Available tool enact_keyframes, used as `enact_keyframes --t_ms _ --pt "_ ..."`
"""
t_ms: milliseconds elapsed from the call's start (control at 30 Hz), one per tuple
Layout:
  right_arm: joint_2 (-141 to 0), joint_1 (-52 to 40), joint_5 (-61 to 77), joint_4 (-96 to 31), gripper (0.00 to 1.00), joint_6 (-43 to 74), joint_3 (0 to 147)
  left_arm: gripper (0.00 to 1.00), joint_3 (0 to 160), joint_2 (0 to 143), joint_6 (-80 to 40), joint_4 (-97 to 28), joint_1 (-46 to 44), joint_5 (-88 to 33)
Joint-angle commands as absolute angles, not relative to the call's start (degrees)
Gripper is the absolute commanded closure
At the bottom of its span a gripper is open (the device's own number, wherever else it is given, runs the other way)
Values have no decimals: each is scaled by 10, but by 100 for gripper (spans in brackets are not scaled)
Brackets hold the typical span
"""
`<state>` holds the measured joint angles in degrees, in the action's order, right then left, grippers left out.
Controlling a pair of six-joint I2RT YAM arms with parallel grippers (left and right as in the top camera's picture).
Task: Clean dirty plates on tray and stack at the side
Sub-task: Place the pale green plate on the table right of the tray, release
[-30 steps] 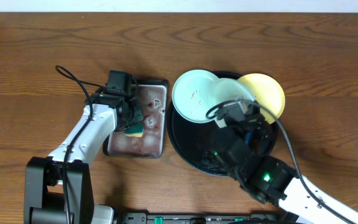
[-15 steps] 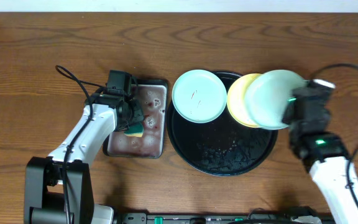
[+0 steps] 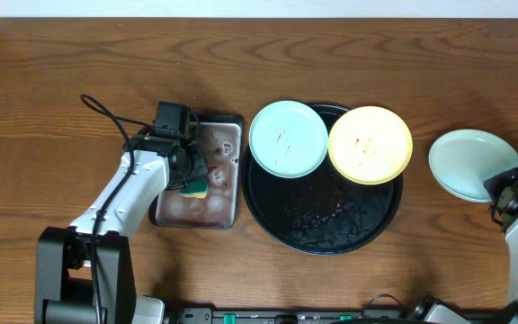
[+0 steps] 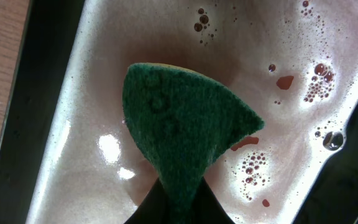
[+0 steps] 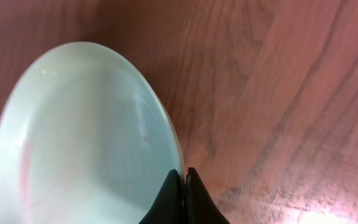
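My right gripper holds the tilted mint-blue plate by its rim. It should next lower the plate flat onto the clear bare wood that lies below and toward the tray, then let go of the plate's rim.
A black round tray sits mid-table. A mint-blue plate with red smears rests on its left rim and a yellow plate with orange smears on its right rim. My right gripper is shut on the rim of a second mint-blue plate, which is over the bare wood right of the tray; the plate fills the left of the right wrist view, with the fingers pinching its edge. My left gripper is shut on a green sponge over the metal pan.
The rectangular metal pan holds pinkish soapy water with red specks and bubbles, left of the tray. A black cable loops behind the left arm. Bare wood tabletop lies to the right of the held plate.
My right gripper carried the mint-blue plate from over the tray to the right, out over the bare wood. The yellow plate is now fully uncovered. The left arm has not moved.
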<state>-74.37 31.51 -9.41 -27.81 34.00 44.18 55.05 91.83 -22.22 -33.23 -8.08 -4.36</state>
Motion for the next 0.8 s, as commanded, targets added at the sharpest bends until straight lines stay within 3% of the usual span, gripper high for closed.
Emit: enact_keyframes --t_ms 0,267,367,467,500,667,767 --pt "-783 328 -72 -257 99 353 451 92 546 920 -215 -334 -79 -45" --pt "-836 325 28 -203 96 282 451 92 546 920 -215 -334 -79 -45" --pt "-835 326 53 -203 41 273 451 93 546 920 -215 -334 -79 -45" --pt "-835 326 91 -196 7 273 451 92 546 920 -215 -335 -79 -45" --pt "-835 326 120 -194 1 273 451 93 546 920 -215 -335 -79 -45" --pt "-835 319 330 -116 16 184 451 92 546 920 -215 -335 -79 -45" --pt "-835 288 369 -84 20 135 451 92 546 920 -215 -334 -79 -45"
